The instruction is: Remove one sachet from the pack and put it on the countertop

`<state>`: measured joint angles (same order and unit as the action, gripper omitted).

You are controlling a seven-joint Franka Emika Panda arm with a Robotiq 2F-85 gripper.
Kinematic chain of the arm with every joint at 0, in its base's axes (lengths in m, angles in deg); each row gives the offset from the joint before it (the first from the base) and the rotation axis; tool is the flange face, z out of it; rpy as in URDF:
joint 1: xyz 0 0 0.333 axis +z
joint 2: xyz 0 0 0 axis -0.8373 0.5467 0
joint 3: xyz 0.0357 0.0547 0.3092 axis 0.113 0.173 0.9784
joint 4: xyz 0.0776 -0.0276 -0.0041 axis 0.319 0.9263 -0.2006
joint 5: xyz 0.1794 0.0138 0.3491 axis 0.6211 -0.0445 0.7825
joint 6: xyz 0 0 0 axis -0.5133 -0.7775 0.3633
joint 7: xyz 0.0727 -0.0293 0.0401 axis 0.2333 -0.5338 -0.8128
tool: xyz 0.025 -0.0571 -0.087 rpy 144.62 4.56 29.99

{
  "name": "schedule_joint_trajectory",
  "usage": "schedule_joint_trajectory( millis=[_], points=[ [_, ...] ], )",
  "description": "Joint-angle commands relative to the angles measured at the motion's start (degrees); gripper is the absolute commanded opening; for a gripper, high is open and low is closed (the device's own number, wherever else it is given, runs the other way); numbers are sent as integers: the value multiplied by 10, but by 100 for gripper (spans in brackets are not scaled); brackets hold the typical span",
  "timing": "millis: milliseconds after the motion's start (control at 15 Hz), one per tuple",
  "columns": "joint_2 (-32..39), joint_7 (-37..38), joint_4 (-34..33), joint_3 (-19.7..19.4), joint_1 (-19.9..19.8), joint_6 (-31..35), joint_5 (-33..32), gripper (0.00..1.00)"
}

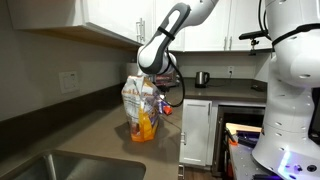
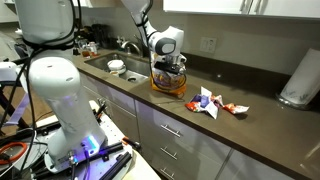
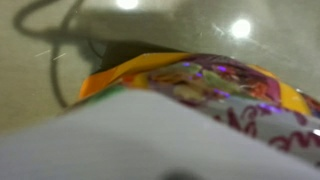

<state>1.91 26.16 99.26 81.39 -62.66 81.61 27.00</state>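
The pack (image 1: 140,110) still has my gripper's fingers inside it, so my gripper needs to lift up out of it next, then move across, lower over the loose sachets and release.
The pack (image 1: 140,110) stands upright on the grey-brown countertop (image 1: 100,135), white and crinkly above, orange-yellow below. It also shows in an exterior view (image 2: 168,85). My gripper (image 2: 168,62) reaches straight down into the pack's open top, also seen in an exterior view (image 1: 155,80). Its fingertips are hidden inside the bag. The wrist view is blurred and filled by the pack (image 3: 220,90), with white film, an orange edge and colourful sachets. Several loose sachets (image 2: 207,100) (image 2: 236,109) lie on the countertop (image 2: 260,125) beside the pack.
A steel sink (image 1: 60,165) is set in the countertop, with a white bowl (image 2: 116,67) in it. A white paper-towel roll (image 2: 300,80) stands at the far end. Upper cabinets (image 1: 100,20) hang above. The robot base (image 2: 69,147) stands in front.
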Motion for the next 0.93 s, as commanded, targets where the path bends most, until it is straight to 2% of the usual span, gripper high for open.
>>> schedule_joint_trajectory(
  millis=[0, 400, 867],
  points=[
    [-71, 8, 37, -12, 5, -15, -34, 0],
    [-159, -14, 44, -24, 14, -76, -19, 2],
    [-230, -2, 36, -54, 39, -122, -36, 2]
  ],
)
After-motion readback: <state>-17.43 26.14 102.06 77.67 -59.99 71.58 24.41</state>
